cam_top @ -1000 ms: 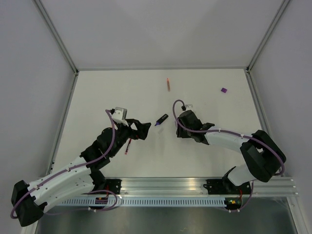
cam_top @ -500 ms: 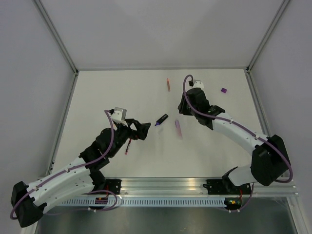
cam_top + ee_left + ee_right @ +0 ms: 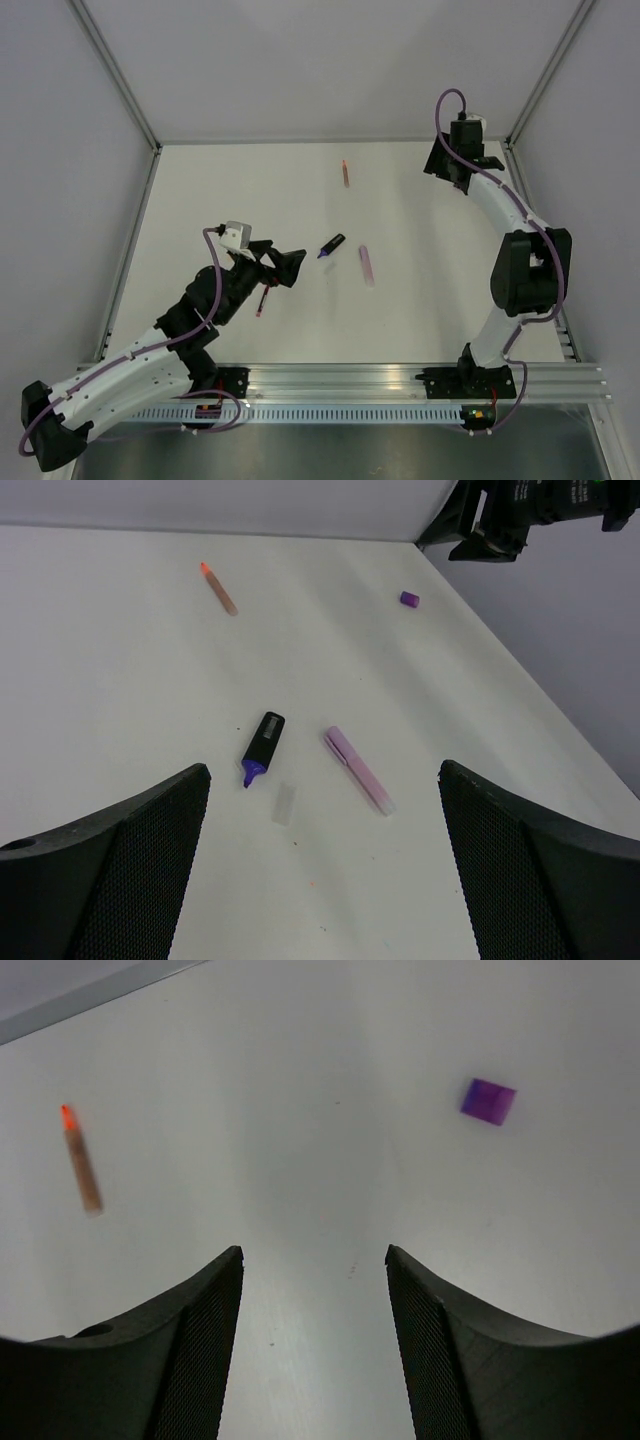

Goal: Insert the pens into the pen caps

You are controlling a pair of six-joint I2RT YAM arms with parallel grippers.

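The orange pen is below and to the left of my right gripper in the top view, so I need to move my right gripper across and down onto the orange pen's blunt end next.
Several pens lie on the white table: a thin red one [image 3: 263,300] beside my left arm, a black purple-tipped marker [image 3: 332,245] [image 3: 262,746], a pale pink one [image 3: 366,265] [image 3: 358,770] and an orange one [image 3: 346,173] [image 3: 218,588] [image 3: 80,1165]. A purple pen cap [image 3: 409,599] [image 3: 488,1101] sits at the back right. My left gripper [image 3: 292,265] [image 3: 324,768] hangs wide open, short of the marker and the pink pen. My right gripper [image 3: 448,168] [image 3: 314,1252] is open and empty above the back right, the purple cap ahead to its right.
A small pale translucent piece [image 3: 285,803] lies just below the marker's purple tip. White walls with metal corner posts [image 3: 530,90] close in the table [image 3: 220,190] at the back and sides. The right arm's links [image 3: 525,270] stand along the right edge.
My right arm has swung from the table's middle to the back right corner, leaving the pink pen lying on the table, and its jaws have widened. The left arm has barely moved.
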